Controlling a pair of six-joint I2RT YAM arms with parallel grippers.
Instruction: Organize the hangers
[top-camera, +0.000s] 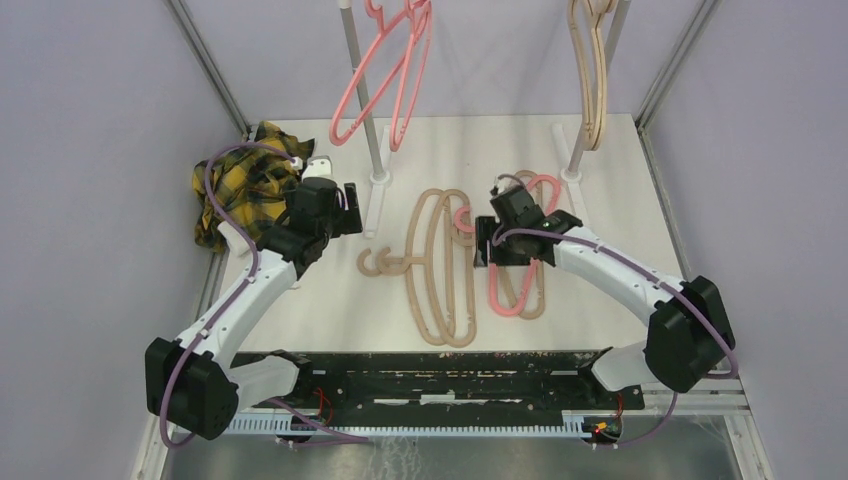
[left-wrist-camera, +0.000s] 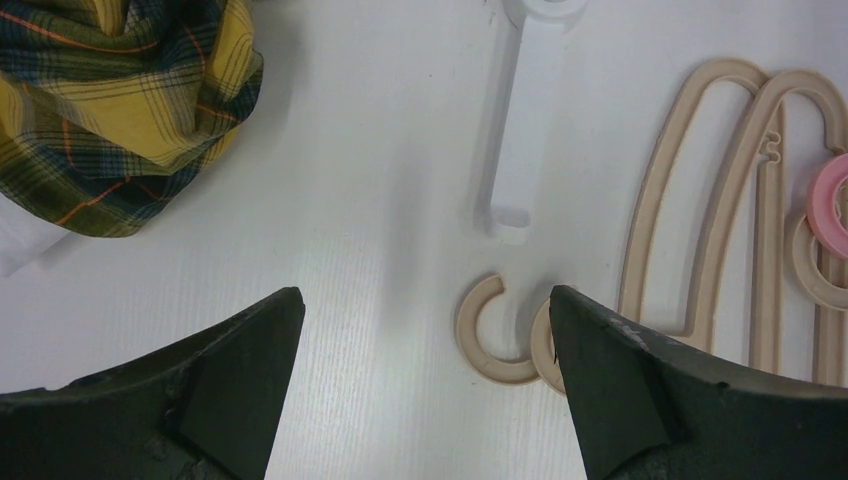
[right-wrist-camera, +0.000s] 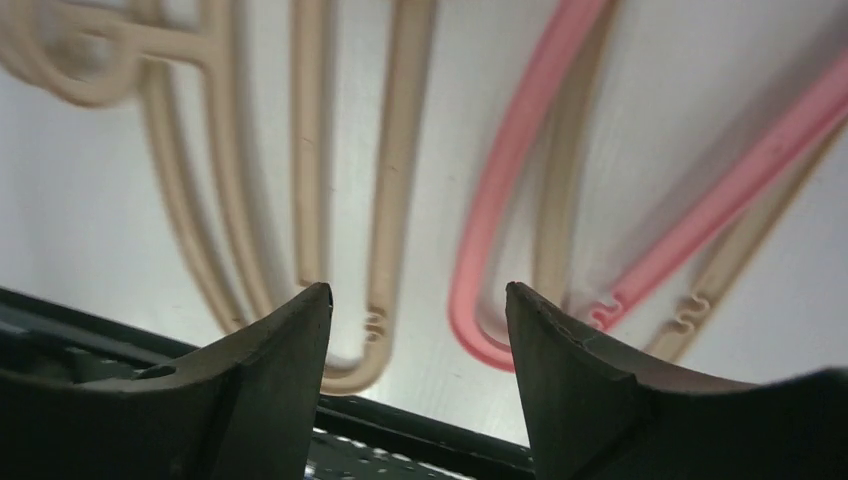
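Note:
My right gripper is to come down next onto the pink side bar nearest the beige pair and close, since the pink hanger lies on a beige one.
Two beige hangers (top-camera: 440, 270) lie flat mid-table, hooks to the left. A pink hanger (top-camera: 510, 292) lies to their right on another beige one. Pink hangers (top-camera: 400, 70) hang at the back left, beige hangers (top-camera: 595, 80) at the back right. My left gripper (top-camera: 350, 215) is open and empty above the table. In its wrist view the gripper (left-wrist-camera: 422, 292) has a beige hook (left-wrist-camera: 480, 355) just inside its right finger. My right gripper (top-camera: 508, 256) is open over the pink hanger. In its wrist view the gripper (right-wrist-camera: 416, 288) is above the pink loop (right-wrist-camera: 500, 190) and a beige loop (right-wrist-camera: 395, 180).
A yellow-black plaid cloth (top-camera: 245, 185) lies bunched at the table's left edge, also in the left wrist view (left-wrist-camera: 120, 100). White rack feet (top-camera: 378, 200) and posts (top-camera: 578, 160) stand at the back. A black rail (top-camera: 430, 375) runs along the near edge.

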